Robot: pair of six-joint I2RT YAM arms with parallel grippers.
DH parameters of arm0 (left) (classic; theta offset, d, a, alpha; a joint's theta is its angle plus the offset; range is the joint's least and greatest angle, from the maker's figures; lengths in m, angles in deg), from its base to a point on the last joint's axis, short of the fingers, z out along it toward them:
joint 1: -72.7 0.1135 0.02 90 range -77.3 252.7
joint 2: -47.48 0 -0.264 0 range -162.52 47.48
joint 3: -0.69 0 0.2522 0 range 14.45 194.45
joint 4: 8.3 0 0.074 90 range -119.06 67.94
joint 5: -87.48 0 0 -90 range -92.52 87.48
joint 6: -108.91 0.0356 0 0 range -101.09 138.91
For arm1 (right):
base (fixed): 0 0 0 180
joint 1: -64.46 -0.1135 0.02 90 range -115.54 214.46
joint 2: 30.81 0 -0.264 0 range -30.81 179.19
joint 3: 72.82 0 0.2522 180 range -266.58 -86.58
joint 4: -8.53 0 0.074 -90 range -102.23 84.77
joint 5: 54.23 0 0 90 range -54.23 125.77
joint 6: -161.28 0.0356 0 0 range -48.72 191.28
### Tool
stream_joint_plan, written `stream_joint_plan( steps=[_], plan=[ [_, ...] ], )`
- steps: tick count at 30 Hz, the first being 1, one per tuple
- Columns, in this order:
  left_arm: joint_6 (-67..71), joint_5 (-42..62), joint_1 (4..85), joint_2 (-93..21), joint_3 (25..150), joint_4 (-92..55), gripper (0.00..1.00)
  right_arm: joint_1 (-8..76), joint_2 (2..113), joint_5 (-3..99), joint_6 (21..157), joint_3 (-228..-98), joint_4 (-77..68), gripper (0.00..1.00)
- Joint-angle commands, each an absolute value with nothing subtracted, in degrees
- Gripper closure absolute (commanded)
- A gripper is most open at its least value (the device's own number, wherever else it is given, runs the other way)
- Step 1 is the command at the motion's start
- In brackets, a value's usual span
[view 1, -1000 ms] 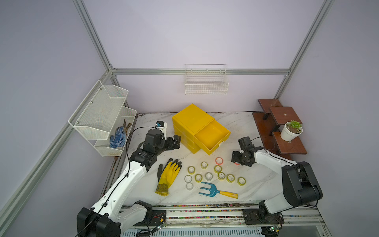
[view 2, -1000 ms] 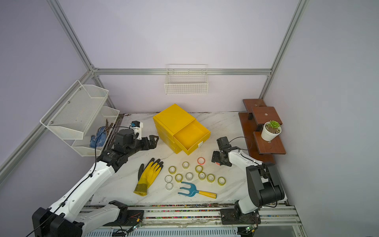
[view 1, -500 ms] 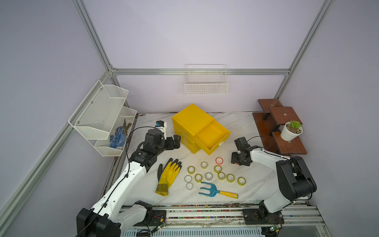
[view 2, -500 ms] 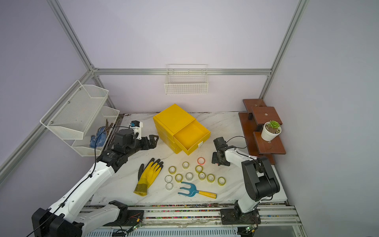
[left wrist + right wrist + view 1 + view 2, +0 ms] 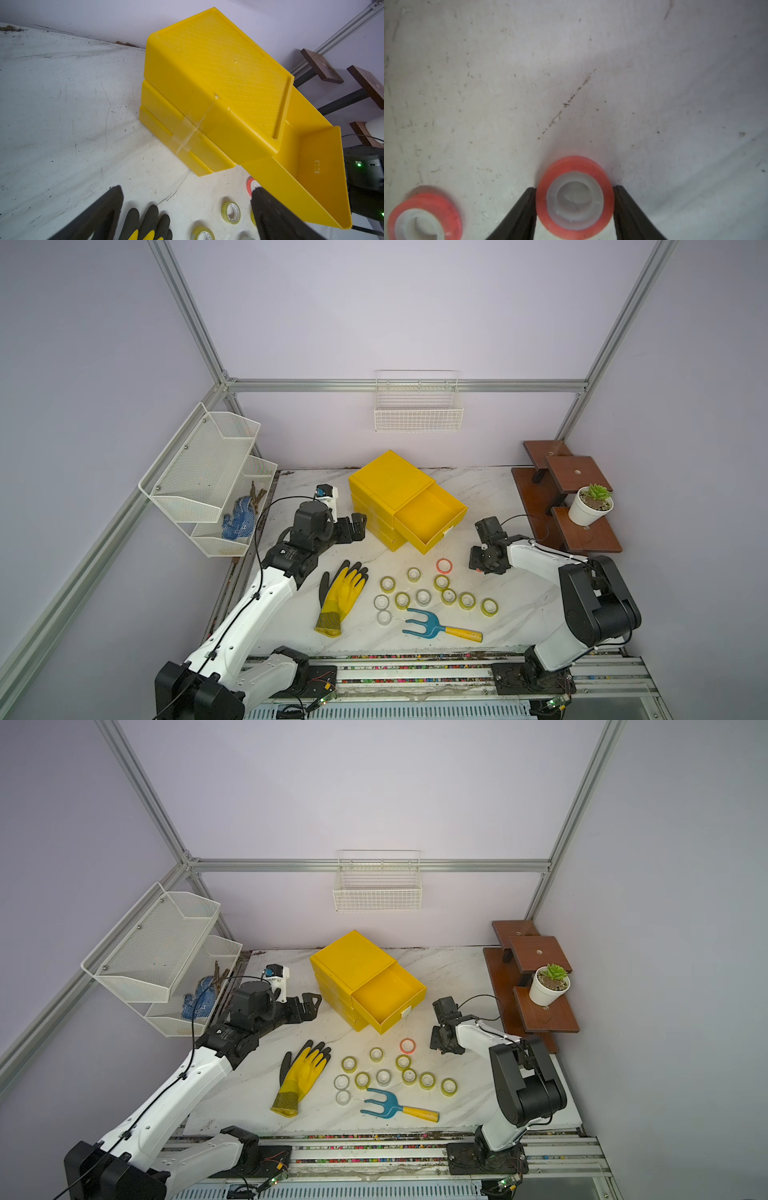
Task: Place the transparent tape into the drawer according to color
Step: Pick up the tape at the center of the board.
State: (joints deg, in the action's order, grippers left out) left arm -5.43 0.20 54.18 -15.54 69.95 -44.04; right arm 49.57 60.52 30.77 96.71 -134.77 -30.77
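My right gripper will next rise with the pink-red roll and move outward over the bottom of the top drawer to release it, because that drawer is open and empty.
My right gripper [image 5: 574, 188] points down at the marble top, and its two black fingers press against opposite sides of a pink-red tape roll [image 5: 574, 197] that lies flat. A second pink-red roll [image 5: 424, 216] lies just beside it, seen in a top view [image 5: 444, 566] to the left of my right gripper [image 5: 483, 568]. Several yellow-green rolls [image 5: 441, 583] and clear-white rolls [image 5: 423, 596] lie in a loose group. The yellow cabinet's top drawer [image 5: 446, 531] stands pulled out. My left gripper [image 5: 353, 526] hovers open beside the cabinet, holding nothing.
A yellow and black glove [image 5: 338, 597] lies left of the rolls. A blue hand fork [image 5: 432, 626] lies in front of them. A brown stepped shelf [image 5: 540, 497] with a potted plant [image 5: 590, 506] stands at the right. A white mesh rack [image 5: 208, 477] hangs on the left wall.
The right gripper's jaws have narrowed onto the pink-red roll, and its arm has come down slightly. The left arm has not moved.
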Motion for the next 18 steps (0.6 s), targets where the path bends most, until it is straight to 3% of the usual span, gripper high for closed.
stream_joint_plan(
  steps=[1, 18],
  plan=[
    [-4.4, 0.0, 53.9, -14.5, 70.3, -42.5, 0.0, 49.3, 55.4, 32.2, 98.6, -134.2, -30.4, 0.49],
    [-4.3, 0.2, 53.8, -14.6, 70.3, -42.4, 0.0, 49.3, 35.7, 35.4, 95.9, -146.4, -37.8, 0.51]
  ],
)
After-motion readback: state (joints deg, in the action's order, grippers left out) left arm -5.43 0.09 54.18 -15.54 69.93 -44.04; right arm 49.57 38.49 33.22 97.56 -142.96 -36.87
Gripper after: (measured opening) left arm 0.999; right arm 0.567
